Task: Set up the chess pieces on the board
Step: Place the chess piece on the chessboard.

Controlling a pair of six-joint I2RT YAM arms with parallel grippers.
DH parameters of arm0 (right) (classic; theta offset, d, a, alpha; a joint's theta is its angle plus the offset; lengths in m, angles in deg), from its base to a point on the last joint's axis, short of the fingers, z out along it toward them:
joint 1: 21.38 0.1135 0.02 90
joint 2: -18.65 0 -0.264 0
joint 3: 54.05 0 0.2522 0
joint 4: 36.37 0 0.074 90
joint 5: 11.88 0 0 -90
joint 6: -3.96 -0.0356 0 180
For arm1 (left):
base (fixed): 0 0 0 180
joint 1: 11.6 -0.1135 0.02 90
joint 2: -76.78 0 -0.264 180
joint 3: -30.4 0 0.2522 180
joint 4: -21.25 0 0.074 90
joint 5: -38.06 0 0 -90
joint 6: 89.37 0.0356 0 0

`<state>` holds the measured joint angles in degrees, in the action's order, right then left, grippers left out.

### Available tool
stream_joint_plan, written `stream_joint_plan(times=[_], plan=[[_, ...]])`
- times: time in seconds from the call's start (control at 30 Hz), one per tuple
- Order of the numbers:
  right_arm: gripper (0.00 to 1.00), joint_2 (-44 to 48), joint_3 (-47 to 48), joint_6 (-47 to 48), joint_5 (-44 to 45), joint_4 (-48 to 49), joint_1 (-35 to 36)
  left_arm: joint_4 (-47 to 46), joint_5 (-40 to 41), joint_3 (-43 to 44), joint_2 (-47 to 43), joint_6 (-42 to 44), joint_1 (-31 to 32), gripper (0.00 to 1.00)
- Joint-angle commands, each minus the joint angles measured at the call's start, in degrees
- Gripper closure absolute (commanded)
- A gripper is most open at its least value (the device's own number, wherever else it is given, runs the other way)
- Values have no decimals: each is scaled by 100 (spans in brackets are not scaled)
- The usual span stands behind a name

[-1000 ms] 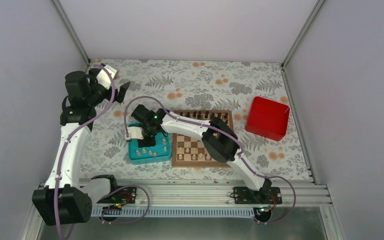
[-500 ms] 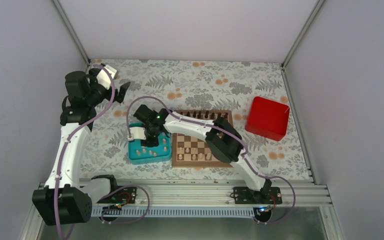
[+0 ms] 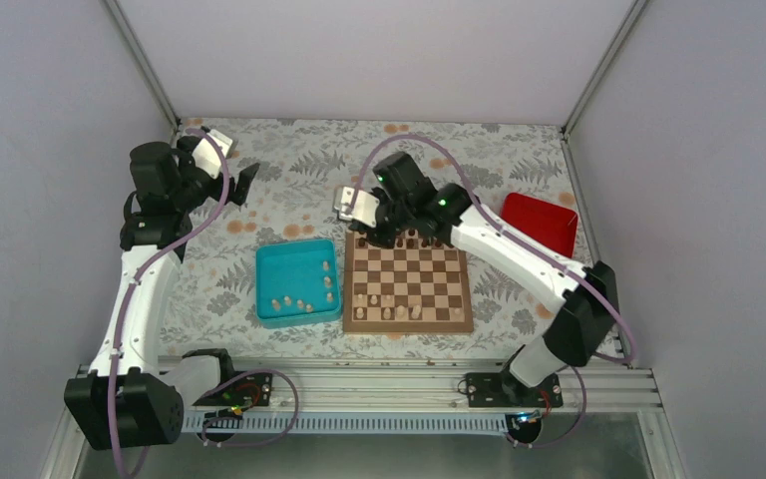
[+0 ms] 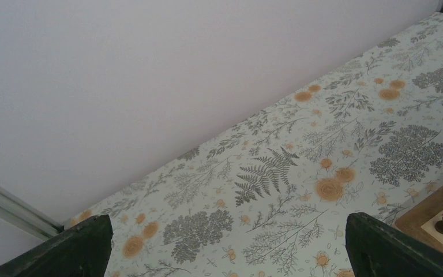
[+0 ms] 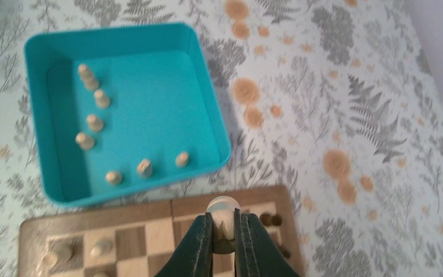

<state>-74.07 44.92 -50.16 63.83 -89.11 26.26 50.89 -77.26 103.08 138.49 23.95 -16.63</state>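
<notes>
My right gripper moves back and down to the near row of the board next. It then releases the pale beige piece beside the corner piece by the tray, since that square stands empty.
My right gripper (image 5: 223, 231) is shut on a pale beige chess piece (image 5: 223, 209) and holds it above the board's (image 5: 144, 236) corner nearest the tray. From above, the right gripper (image 3: 379, 235) hovers at the far left corner of the board (image 3: 411, 281). Several pale pieces (image 3: 389, 304) stand on the board's near rows, and dark pieces (image 3: 421, 238) line its far row. More pale pieces (image 5: 95, 123) lie in the teal tray (image 5: 207, 115). My left gripper (image 4: 225, 248) is open over bare tablecloth, far left (image 3: 244, 185).
The teal tray (image 3: 269, 284) sits just left of the board. A red box (image 3: 541, 225) stands at the back right, partly behind the right arm. The board's corner (image 4: 432, 208) shows at the right edge of the left wrist view. Grey walls enclose the table.
My right gripper has shut on a pale piece in the teal tray, lifted it out and swung right and back to the board's far left corner. The left arm has stayed still.
</notes>
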Motion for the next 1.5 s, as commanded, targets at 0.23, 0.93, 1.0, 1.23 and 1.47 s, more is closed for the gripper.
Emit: stream_joint_plan(times=[0.23, 0.93, 1.0, 1.23, 1.47], plan=[[96, 1038, -1875, -216, -188, -224, 59, -67, 62, 131, 80, -55, -32, 0], [94, 367, -2542, -18, -494, -279, 497, -81, 223, 91, 230, 4, -77, 0], [94, 332, -2553, 2, -517, -246, 515, -76, 237, 102, 240, 7, -79, 0], [93, 134, -2477, 46, -580, -203, 568, -76, 256, 90, 262, 15, -86, 0], [93, -14, -2386, 69, -588, -185, 589, -79, 264, 85, 259, 24, -85, 0]])
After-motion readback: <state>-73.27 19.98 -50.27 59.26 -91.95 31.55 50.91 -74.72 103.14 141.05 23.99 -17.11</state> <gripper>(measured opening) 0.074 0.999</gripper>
